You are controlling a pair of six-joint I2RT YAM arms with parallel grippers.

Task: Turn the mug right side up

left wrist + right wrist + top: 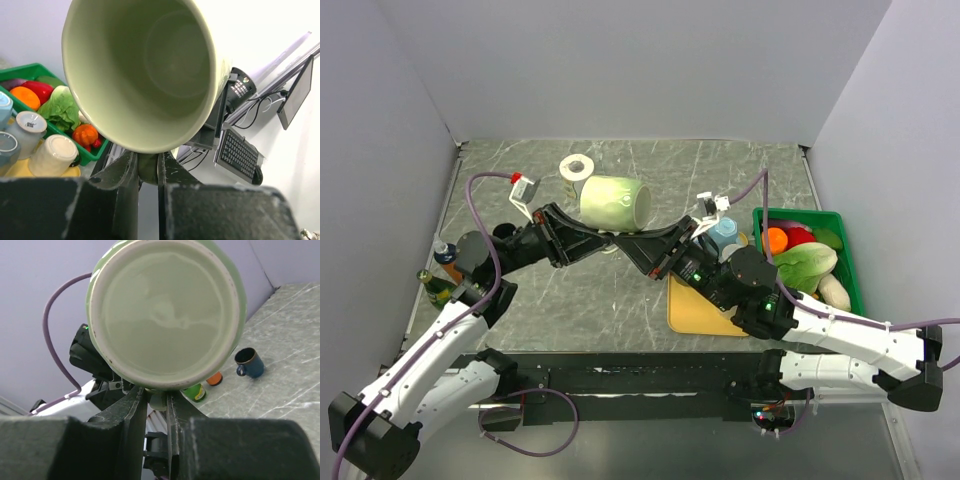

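Note:
My left gripper should next come down and turn the sideways mug upright. Then it should release the mug beside the dark blue cup below, to the left in the top view.
A pale green mug (615, 203) hangs on its side above the middle of the table, carried by both arms. Its open mouth (145, 65) faces the left wrist camera. Its flat bottom (165, 310) faces the right wrist camera. Coming in from the left, my left gripper (603, 237) (148, 167) is shut on the mug's handle under the rim. From the right, my right gripper (628, 240) (157, 400) is shut on the same handle below the base. The two sets of fingertips nearly meet under the mug.
A green basket (845, 260) of vegetables stands at the right. Beside it a yellow board (695, 310) carries several upturned cups. A white roll (576, 168) sits behind the mug. Bottles (442, 252) and a dark blue cup (248, 362) stand at the left.

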